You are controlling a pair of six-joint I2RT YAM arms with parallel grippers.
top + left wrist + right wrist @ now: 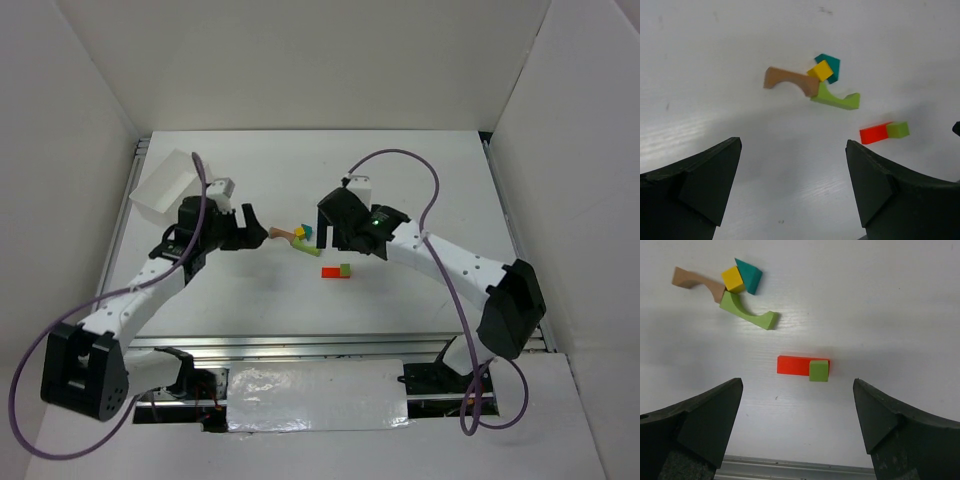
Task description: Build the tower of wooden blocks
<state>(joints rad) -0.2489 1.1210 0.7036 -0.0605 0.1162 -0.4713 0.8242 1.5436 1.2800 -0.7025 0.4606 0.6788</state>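
My left gripper moves across next, turning and lowering onto the yellow cube [300, 232] [820, 71], as it lies below the gripper, to its right in the top view.
The blocks lie loose on the white table, with just one small stack, a green cube on a red bar. A tan arch block [787, 80], a yellow cube [820, 71], a teal peaked block [830, 65] and a green curved block [836, 99] touch in one cluster [298, 237]. A red bar [796, 365] lies apart, with a small green cube [819, 370] at its right end. My left gripper [794, 150] is open and empty, just left of the cluster [256, 236]. My right gripper [798, 390] is open and empty, above the table just right of the cluster [338, 240].
A white rectangular box [165, 185] stands at the back left behind the left arm. A metal rail [330, 345] runs along the table's near edge and shows in the right wrist view [790, 467]. White walls enclose the table.
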